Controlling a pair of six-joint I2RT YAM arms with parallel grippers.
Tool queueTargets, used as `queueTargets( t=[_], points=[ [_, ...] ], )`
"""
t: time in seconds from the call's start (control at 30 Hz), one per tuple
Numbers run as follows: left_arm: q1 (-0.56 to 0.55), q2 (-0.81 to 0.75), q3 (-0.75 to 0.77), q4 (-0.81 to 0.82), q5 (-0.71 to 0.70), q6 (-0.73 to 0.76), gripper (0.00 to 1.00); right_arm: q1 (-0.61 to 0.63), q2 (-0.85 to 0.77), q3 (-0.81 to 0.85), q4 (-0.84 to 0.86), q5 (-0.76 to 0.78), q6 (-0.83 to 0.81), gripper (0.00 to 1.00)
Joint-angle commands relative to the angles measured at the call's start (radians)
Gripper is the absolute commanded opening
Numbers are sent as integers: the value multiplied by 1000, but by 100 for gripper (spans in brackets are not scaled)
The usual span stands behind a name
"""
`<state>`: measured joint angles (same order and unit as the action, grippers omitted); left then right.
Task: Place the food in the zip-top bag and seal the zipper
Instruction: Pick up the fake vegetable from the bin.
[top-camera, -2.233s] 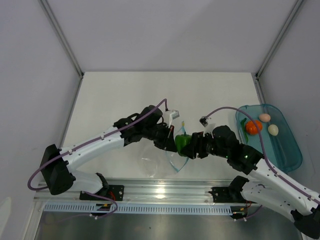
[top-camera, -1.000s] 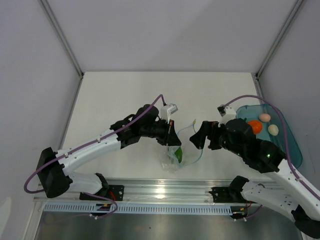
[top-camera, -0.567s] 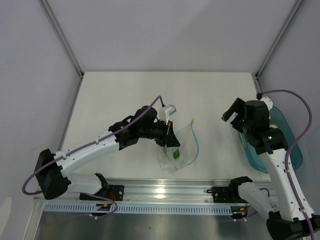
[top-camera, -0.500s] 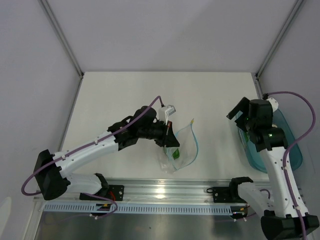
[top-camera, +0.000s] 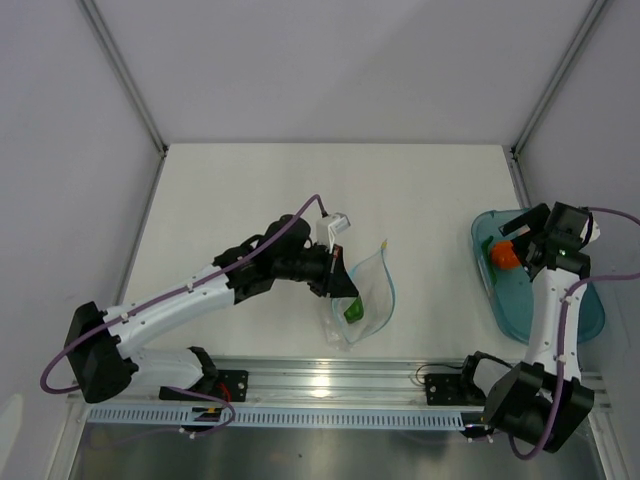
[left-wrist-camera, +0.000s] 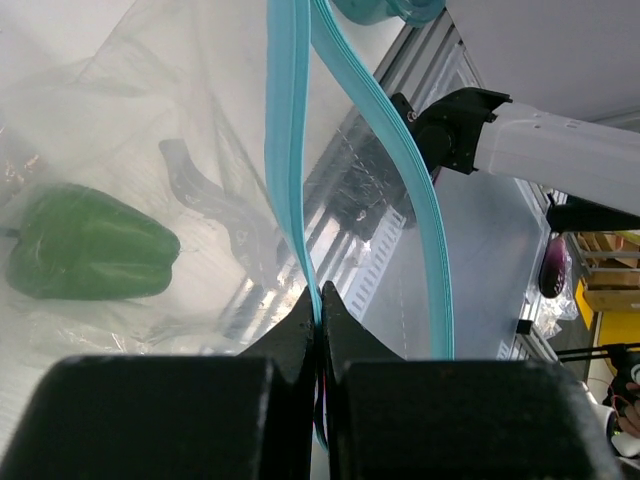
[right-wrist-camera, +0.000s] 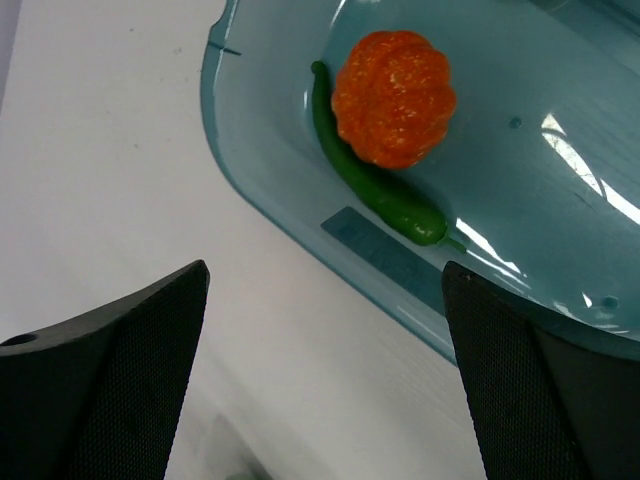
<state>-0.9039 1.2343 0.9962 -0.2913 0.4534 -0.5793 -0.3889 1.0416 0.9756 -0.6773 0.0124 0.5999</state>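
The orange-red round food is below and ahead of my open fingers, so I should bring my right gripper down into the tray toward it, with my fingers on both sides of it.
The clear zip-top bag hangs from my left gripper, which is shut on one lip of the teal zipper; the mouth is open. The green pepper lies inside the bag, and it also shows in the left wrist view. My right gripper is open and empty above the left end of the teal tray. The orange-red round food lies in the tray beside a thin green chilli. The two pale eggs are hidden under the right arm.
The tray's near rim stands between my open right fingers and the orange food. The metal rail runs along the table's front edge, just below the bag. The enclosure walls stand close on both sides.
The right gripper let go of the green pepper, which dropped into the bag, then swung right to above the tray. The left gripper has kept its hold on the zipper edge.
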Motion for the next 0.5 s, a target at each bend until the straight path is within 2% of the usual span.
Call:
queueTargets(
  t=[0.0, 0.23, 0.47],
  points=[
    [0, -19, -5, 47, 30, -10, 0, -42, 44, -24, 93, -42, -15, 99],
    [0, -3, 1, 41, 37, -2, 1, -56, 159, -71, 217, 23, 9, 100],
    [0, 21, 13, 34, 44, 6, 1, -67, 293, -101, 327, 3, 0, 99]
  ],
)
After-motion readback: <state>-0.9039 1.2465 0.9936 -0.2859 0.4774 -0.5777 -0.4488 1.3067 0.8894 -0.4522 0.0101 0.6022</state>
